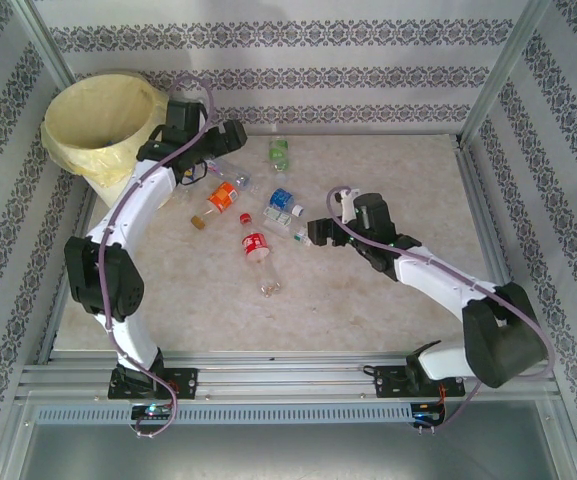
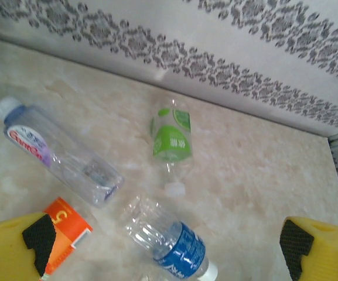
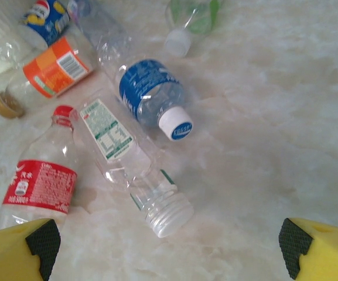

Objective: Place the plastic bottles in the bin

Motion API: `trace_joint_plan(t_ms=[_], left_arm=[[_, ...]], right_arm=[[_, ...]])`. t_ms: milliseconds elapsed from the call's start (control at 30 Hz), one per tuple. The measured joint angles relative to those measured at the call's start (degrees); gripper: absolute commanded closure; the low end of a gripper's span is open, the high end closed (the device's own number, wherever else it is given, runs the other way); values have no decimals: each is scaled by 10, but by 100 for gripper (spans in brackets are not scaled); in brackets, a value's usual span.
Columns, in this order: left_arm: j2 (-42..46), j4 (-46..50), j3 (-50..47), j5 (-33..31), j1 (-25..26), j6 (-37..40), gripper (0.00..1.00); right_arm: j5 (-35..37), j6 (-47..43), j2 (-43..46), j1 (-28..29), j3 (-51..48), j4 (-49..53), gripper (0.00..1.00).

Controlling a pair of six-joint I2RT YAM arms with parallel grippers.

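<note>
The right gripper will next move down and turn onto the clear bottle's neck (image 1: 300, 237) (image 3: 153, 191), because that end of the bottle sticks out toward the gripper, clear of the blue-label and red-label bottles.
Several plastic bottles lie scattered on the table. Among them are a green-label one (image 1: 280, 152), an orange-label one (image 1: 223, 195), a blue-label one (image 1: 282, 198) and a red-label one (image 1: 255, 245). The bin (image 1: 98, 120), white with a pale yellow bag, stands at the far left corner. My left gripper (image 2: 166, 243) hangs open over the blue-label bottle (image 2: 171, 243), with the green-label bottle (image 2: 171, 137) beyond it. My right gripper (image 3: 166, 246) is open just short of a clear bottle with a white-green label (image 3: 119, 146), nothing between its fingers.
Patterned walls and metal posts close in the table at the back and both sides. The left arm (image 1: 143, 200) stretches past the bin's right side. Bare marble tabletop (image 1: 408, 180) lies to the right of the bottles.
</note>
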State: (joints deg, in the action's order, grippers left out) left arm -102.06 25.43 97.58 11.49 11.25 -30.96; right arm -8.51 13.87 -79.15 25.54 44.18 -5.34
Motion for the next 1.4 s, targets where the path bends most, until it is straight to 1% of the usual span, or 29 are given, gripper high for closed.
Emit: trace_joint_plan(t_ms=[200,300,500,667,833,967,1300,1400], left_arm=[[48,-23,-73,-4,-1,-15,0],[76,-28,-104,-15,-1,-17,0],[107,-30,-132,-44,-1,-17,0],[119,-30,-144,-66,-1,-17,0],[121,-30,-151,-79,-1,-16,0],[121,-29,-152,-88,-1,-12,0],[121,-29,-152,-99,-1,-8,0],[121,-28,-152,-101,-1,-8,0]], right_arm=[[-1,-22,-60,14,23,1,4],[-1,-41,-94,21,43,12,6],[-14,-114,-175,36,134,97,8],[-9,-161,-219,54,188,152,9],[4,-183,-271,63,238,195,20],[13,-188,-306,66,265,219,26],[52,-188,-350,74,288,237,43],[60,-188,-350,82,292,235,50]])
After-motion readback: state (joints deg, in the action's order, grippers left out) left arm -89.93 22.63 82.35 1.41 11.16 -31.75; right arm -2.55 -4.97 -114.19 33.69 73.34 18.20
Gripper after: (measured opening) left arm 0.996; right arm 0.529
